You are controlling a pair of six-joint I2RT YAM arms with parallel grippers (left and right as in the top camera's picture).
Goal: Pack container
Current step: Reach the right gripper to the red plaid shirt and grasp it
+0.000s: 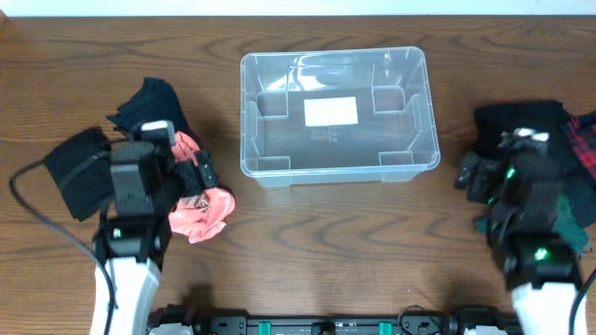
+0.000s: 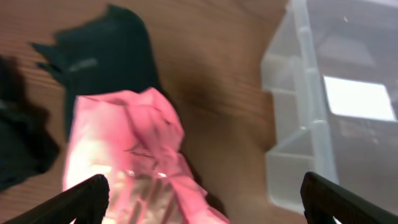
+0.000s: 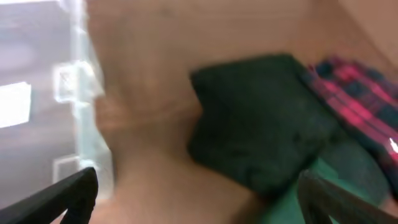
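Observation:
The red plaid cloth [image 1: 585, 141] [image 3: 359, 96] lies uncovered to the right of my right gripper, on the right in the overhead view, so my right gripper should go to that side and down onto it.
The clear plastic container [image 1: 335, 112] stands at the table's middle back, with nothing in it but its white base label. It shows at the right of the left wrist view [image 2: 311, 118] and at the left of the right wrist view [image 3: 81, 106]. My left gripper [image 2: 202, 199] is open above a pink garment [image 1: 203, 209] [image 2: 124, 149], left of the tub. My right gripper [image 3: 199, 199] is open over bare table beside a black garment [image 3: 261, 130], right of the tub.
Dark garments [image 1: 149, 107] lie at the left, another black piece [image 1: 74, 167] beside the left arm. At the right lie a black pile [image 1: 521, 126], a red plaid cloth [image 1: 582, 140] [image 3: 360, 106] and a green piece [image 3: 298, 199].

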